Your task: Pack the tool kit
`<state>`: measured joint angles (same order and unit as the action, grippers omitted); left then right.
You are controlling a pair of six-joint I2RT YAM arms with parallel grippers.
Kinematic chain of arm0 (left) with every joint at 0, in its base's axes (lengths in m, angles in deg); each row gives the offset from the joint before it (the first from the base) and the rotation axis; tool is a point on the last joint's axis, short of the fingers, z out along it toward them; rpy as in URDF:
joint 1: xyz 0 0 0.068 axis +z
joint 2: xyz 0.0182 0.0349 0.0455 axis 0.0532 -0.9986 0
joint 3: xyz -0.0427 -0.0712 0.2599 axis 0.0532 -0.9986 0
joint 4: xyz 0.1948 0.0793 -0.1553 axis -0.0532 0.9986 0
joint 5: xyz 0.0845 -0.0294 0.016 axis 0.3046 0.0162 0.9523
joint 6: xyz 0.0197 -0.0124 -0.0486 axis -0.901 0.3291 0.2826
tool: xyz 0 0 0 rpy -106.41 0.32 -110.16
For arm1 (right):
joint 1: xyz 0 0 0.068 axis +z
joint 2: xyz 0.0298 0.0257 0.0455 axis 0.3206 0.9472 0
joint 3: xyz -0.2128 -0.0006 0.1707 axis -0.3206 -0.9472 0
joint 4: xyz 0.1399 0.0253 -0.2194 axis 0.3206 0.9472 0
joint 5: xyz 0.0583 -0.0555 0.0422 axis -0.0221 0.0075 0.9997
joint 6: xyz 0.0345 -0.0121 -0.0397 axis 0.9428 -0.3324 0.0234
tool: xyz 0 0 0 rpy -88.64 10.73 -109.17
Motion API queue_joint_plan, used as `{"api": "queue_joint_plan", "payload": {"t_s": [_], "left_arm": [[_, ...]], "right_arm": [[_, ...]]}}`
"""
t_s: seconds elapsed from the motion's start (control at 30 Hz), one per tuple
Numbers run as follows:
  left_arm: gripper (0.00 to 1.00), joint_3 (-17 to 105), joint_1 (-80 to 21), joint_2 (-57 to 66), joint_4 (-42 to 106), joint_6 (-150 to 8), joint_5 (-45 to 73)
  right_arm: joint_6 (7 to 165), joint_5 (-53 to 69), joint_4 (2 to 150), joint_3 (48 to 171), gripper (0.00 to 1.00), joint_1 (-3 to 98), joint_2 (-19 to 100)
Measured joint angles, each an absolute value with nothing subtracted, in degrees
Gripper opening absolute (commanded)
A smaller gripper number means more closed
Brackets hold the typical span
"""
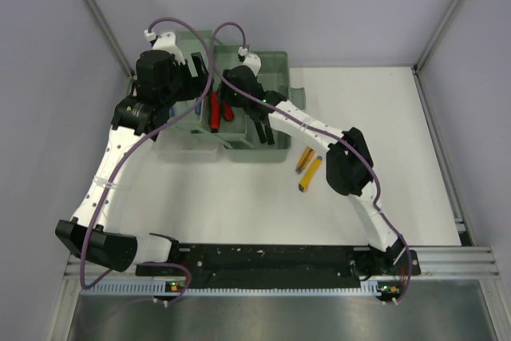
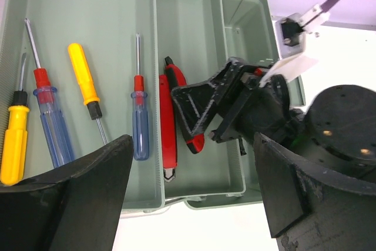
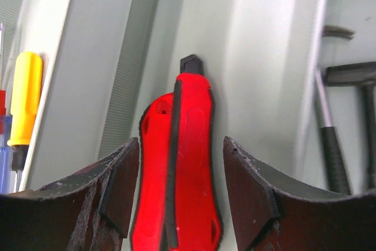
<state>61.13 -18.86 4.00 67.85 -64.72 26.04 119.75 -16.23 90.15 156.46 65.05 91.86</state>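
My right gripper next needs to move up from the toolbox's middle tray, to the right in the top view and down onto the yellow knife nearer my base, which is still outside the toolbox [image 1: 275, 61].
The pale green toolbox [image 1: 275, 61] stands open at the back of the table. My right gripper [image 3: 180, 145] is open inside its middle tray [image 2: 194, 4], its fingers astride a red tool with a black stripe [image 3: 188, 163], with a gap on the right side. A second slim red tool [image 2: 166, 127] lies beside it. My left gripper [image 2: 192, 163] is open and empty, above the toolbox's left part. Several screwdrivers, such as a yellow-handled one [image 2: 82, 77], lie in the left tray. Black hammers [image 3: 329, 139] lie in the right compartment. Two yellow utility knives [image 1: 308, 167] lie on the table.
The white table [image 1: 239, 197] is walled by grey panels on the left, back and right. Purple cables [image 1: 184, 25] loop over both arms above the toolbox. The right arm's elbow [image 1: 349, 161] hangs just right of the yellow knives.
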Motion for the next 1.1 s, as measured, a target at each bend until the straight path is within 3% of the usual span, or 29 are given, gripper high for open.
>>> {"api": "queue_joint_plan", "payload": {"t_s": [0.37,0.77,1.1], "left_arm": [[0.87,61.13,-18.86,4.0,67.85,-64.75,25.06],[0.87,61.13,-18.82,2.88,66.89,-65.4,11.53],[0.87,61.13,-18.82,2.33,65.58,-65.4,8.01]], "right_arm": [[113.5,-17.76,92.05,145.43,0.54,62.23,74.63],[118.57,-18.96,100.21,107.33,0.57,49.72,47.55],[124.34,-16.73,108.12,92.03,0.52,49.57,45.04]]}}
